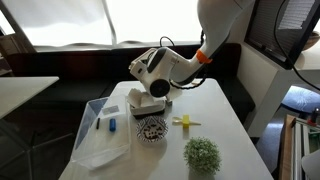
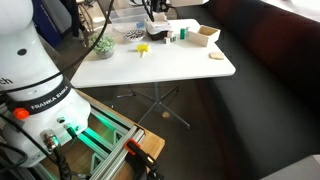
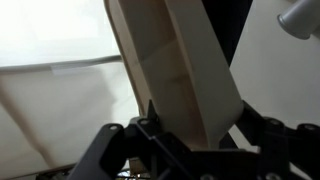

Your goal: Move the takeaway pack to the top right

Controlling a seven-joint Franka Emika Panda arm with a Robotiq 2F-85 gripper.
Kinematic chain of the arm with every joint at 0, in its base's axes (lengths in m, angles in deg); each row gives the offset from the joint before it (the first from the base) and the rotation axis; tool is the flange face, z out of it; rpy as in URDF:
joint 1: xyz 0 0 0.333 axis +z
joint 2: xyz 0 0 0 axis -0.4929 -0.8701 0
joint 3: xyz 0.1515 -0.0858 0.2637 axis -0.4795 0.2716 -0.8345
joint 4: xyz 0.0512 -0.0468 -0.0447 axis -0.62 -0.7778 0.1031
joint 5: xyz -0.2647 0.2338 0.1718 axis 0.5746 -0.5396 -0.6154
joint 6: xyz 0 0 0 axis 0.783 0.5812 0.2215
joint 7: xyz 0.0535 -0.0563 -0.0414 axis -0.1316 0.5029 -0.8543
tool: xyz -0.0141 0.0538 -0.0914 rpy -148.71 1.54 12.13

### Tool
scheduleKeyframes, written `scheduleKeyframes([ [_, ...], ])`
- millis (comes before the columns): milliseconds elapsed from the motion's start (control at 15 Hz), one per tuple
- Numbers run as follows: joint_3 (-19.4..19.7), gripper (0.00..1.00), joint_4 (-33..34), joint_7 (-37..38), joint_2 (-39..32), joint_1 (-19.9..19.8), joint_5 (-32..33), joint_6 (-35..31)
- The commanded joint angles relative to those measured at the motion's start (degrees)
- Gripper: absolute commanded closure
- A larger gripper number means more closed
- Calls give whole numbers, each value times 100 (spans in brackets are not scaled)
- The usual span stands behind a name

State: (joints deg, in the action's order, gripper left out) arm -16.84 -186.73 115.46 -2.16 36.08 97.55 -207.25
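Note:
The pack still hangs behind the bowl, so I need to carry it outward with my gripper to the table's far corner by the clear tray and release it.
The takeaway pack is a plain white box up in the air over the white table. My gripper holds it between its jaws. In the wrist view the pack fills the middle, standing tilted between the black jaws, which are shut on its wall. In an exterior view the gripper is small and far off, and the pack is hard to make out under it.
A clear plastic tray with blue items lies beside a bowl. A green plant stands at the near edge and a small yellow thing lies mid-table. A light wooden open container sits near one table end.

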Motion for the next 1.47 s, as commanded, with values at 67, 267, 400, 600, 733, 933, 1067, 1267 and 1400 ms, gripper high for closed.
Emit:
scheduleKeyframes([
  [67, -88, 48, 117, -21, -106, -96, 243, -53],
  [267, -177, 48, 616, 20, -396, -205, 647, -659],
  [400, -240, 48, 996, 52, -604, -269, 975, -1094],
  [600, -260, 48, 1556, -184, -922, -360, 1368, -1613],
  [733, -256, 48, 1921, -289, -1185, -461, 1558, -1941],
  [933, -347, 48, 2510, -228, -1608, -664, 2010, -2529],
  [1067, -323, 48, 3009, -105, -1946, -698, 2520, -3131],
  [1267, -211, 48, 3950, -668, -2458, -563, 2310, -3971],
  [1400, -276, 48, 4512, -943, -2800, -643, 2287, -4337],
])
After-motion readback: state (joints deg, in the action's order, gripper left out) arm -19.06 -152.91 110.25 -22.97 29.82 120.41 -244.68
